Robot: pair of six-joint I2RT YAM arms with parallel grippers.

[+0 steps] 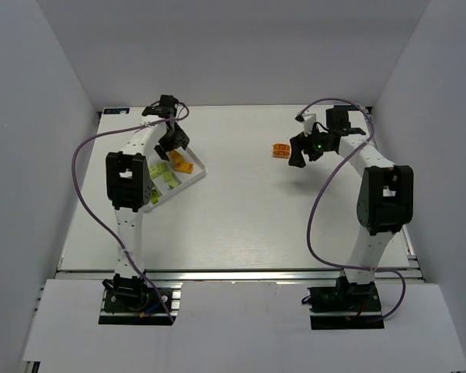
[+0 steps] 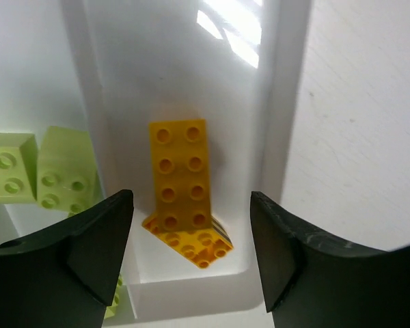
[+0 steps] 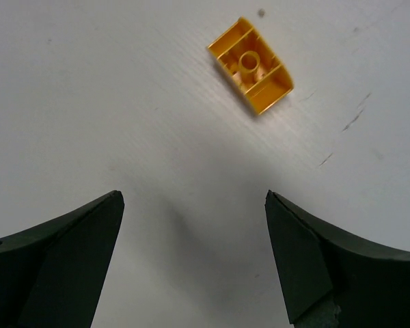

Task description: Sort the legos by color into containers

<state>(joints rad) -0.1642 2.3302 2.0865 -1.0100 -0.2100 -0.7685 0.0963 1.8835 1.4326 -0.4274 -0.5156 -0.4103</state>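
Note:
The right gripper turns and lowers across to the long sides of the orange lego on the table next, as they lie below and left in the top view.
The white tray (image 1: 196, 177) lies at the left of the table. My left gripper (image 1: 173, 142) hangs open and empty over its far end. In the left wrist view my jaws (image 2: 191, 236) straddle the tray's right compartment (image 2: 133, 82), where two orange legos (image 2: 182, 181) lie. Lime green legos (image 2: 61, 171) lie in the compartment to the left. One orange lego (image 1: 280, 150) lies on the table at the right. My right gripper (image 1: 299, 151) is open and empty just right of it. In the right wrist view that lego (image 3: 251, 65) lies upside down, ahead of my jaws (image 3: 194, 205).
White walls close in the table on the left, right and back. The left arm hides part of the tray in the top view. Purple cables loop beside both arms.

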